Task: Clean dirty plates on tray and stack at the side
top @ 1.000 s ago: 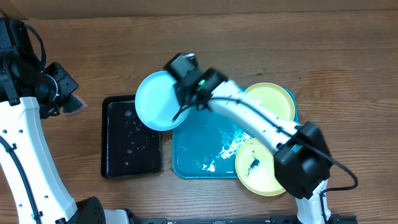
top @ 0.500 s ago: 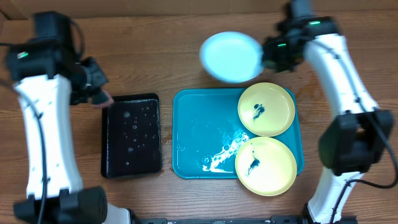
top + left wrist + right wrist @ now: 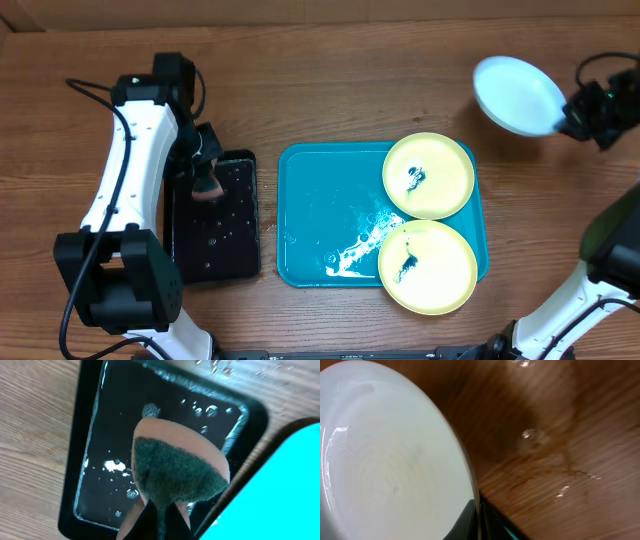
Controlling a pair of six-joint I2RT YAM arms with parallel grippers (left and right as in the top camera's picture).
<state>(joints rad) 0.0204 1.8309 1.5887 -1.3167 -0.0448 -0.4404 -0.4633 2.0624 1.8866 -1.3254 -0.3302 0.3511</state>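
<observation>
The right gripper lowers the light blue plate flat onto bare wood beside the turquoise tray next and releases the plate's rim, as its top side looks clean.
My right gripper is shut on the rim of the light blue plate, holding it tilted above the wood at the far right, off the tray; its face looks clean, and the right gripper pinches its edge. Two pale yellow-green plates with dark smears lie on the right half of the turquoise tray. My left gripper is shut on a pink sponge with a dark scouring face, held over the black tray.
The black tray holds water drops and stands just left of the turquoise tray. White foam streaks lie on the turquoise tray's lower middle. A cardboard wall runs along the table's far edge.
The right arm has swung the light blue plate from above the tray's left corner across to the far right. The left arm brought the sponge in from the left edge to over the black tray.
</observation>
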